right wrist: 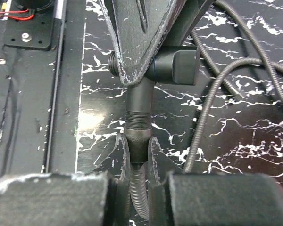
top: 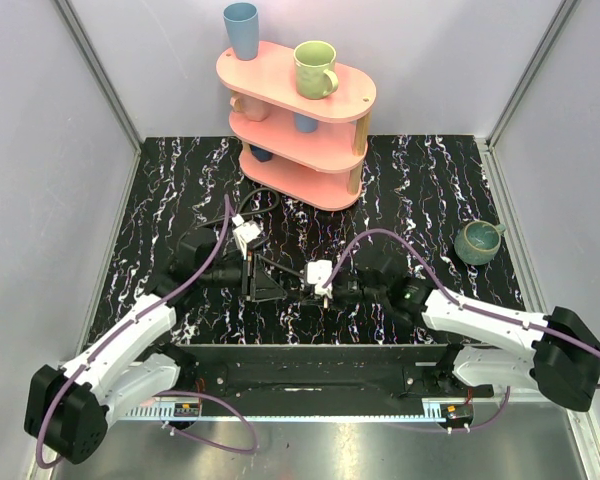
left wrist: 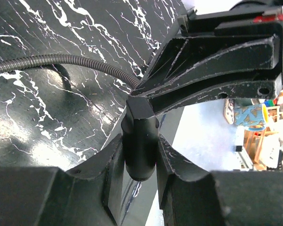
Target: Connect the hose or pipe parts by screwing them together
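Note:
My right gripper twists around the stem of the pipe fitting next and releases the knurled nut (right wrist: 138, 137). The nut sits between its fingers with bare thread showing beyond.
In the right wrist view my right gripper (right wrist: 139, 146) is shut on the knurled nut (right wrist: 138, 137) at the end of a ribbed black hose (right wrist: 140, 195). The nut sits on the threaded stem (right wrist: 139, 113) of a black pipe fitting (right wrist: 175, 66), with bare thread showing above it. My left gripper (left wrist: 140, 148) is shut on that fitting's cylindrical body (left wrist: 140, 141). From above, the left gripper (top: 257, 278) and right gripper (top: 317, 284) meet tip to tip at mid table. More of the hose (left wrist: 61, 60) curves away over the marbled surface.
A pink three-tier shelf (top: 280, 75) stands at the back with a green mug (top: 315, 68) and a blue cup (top: 242, 28) on top. A teal mug (top: 477, 241) sits at the right. Loose hose loops (right wrist: 217, 94) lie beside the grippers. The black base plate (top: 310, 365) runs along the near edge.

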Motion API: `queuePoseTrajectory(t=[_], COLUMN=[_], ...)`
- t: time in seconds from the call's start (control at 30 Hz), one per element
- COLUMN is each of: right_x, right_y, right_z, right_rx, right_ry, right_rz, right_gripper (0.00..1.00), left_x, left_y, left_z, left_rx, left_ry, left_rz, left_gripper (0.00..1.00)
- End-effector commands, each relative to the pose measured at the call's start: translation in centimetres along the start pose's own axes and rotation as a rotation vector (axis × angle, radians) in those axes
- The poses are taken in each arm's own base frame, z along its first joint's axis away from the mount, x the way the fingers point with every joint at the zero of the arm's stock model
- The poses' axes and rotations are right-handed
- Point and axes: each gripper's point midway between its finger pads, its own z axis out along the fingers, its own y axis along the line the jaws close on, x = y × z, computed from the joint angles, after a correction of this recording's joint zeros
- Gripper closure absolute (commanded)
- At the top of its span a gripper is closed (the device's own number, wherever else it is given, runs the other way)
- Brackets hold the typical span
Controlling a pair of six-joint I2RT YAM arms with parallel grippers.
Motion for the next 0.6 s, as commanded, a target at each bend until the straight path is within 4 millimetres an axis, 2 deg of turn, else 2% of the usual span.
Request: queuePoseTrajectory(t=[0.0, 0.33, 0.43, 0.57], right_x=[-10.3, -9.8, -9.4, -9.4], right_y=[1.0, 0.6, 1.2, 1.5], right_z=[0.2, -0.2, 0.0, 0.0], right_rx=[-0.149, -0.213, -0.291, -0.336], right_ry=[-0.304, -0.303, -0.313, -0.321], right_rz=[-0.119, -0.030, 0.045, 0.051], right_gripper=[1.00, 1.00, 1.00, 1.00], left_x=[-2.4, -2.4, -1.8, -1.7], left_y=[-4.2, -6.0, -6.5, -6.7], left_z=[0.4, 0.0, 0.0, 0.0], left_rx=[0.185, 0.270, 0.301, 0.325], left_ry=[-0.108, -0.130, -0.104, -0.096], left_rz=[0.336, 0.537, 0.628, 0.691], left_gripper=[1.00, 1.00, 1.00, 1.00])
